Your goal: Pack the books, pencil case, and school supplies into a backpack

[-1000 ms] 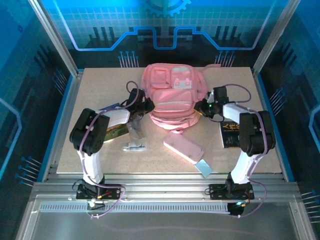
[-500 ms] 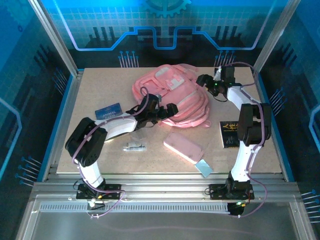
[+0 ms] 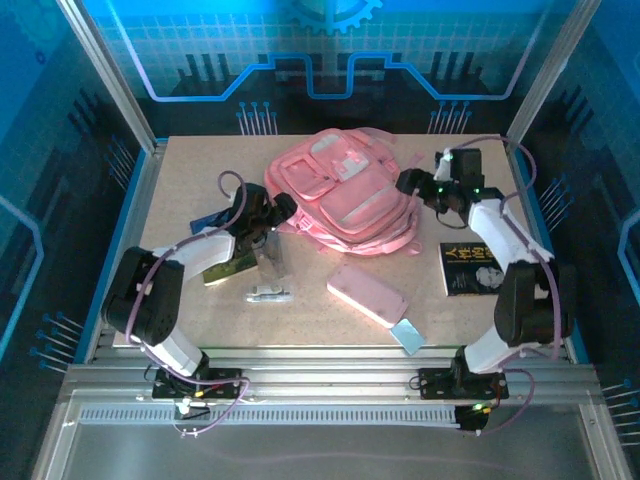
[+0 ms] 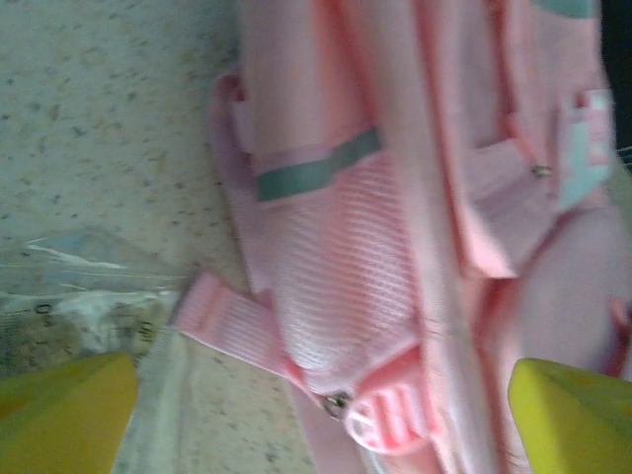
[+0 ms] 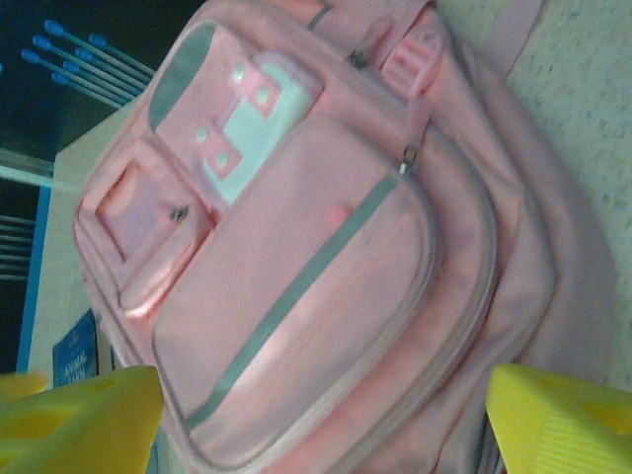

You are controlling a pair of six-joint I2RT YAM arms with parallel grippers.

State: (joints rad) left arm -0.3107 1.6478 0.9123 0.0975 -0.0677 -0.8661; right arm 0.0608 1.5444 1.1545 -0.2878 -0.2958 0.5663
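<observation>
My left gripper moves down to the backpack's side by the mesh pocket point(image 4: 269, 252) next and closes on the side fabric at the grey band, since that side lies below its fingers.
The pink backpack point(image 3: 345, 205) lies front-up and slanted at the back middle of the table. My left gripper point(image 3: 283, 208) hovers open at its left edge, fingers point(image 4: 59, 410) spread wide over a strap and side pocket of the backpack point(image 4: 395, 197). My right gripper point(image 3: 405, 183) is open at its right edge, above the front pockets of the backpack point(image 5: 316, 267), holding nothing. The pink pencil case point(image 3: 368, 293) lies in front. One book point(image 3: 467, 268) lies right, another point(image 3: 228, 268) under my left arm. The clear packet point(image 3: 270, 258), the pen-like stick point(image 3: 268, 294) and the pale blue rectangle point(image 3: 407, 333) lie on the table.
A blue card-like booklet point(image 3: 205, 220) lies partly under my left arm, and shows as a blue booklet point(image 5: 74, 360) past the backpack. The clear packet point(image 4: 69, 316) lies right beside my left fingers. Metal frame posts and rails border the table point(image 3: 180, 170).
Both grippers have opened and let go of the backpack, which turned and now lies slanted. The left gripper drew back to the left; the right one came slightly nearer.
</observation>
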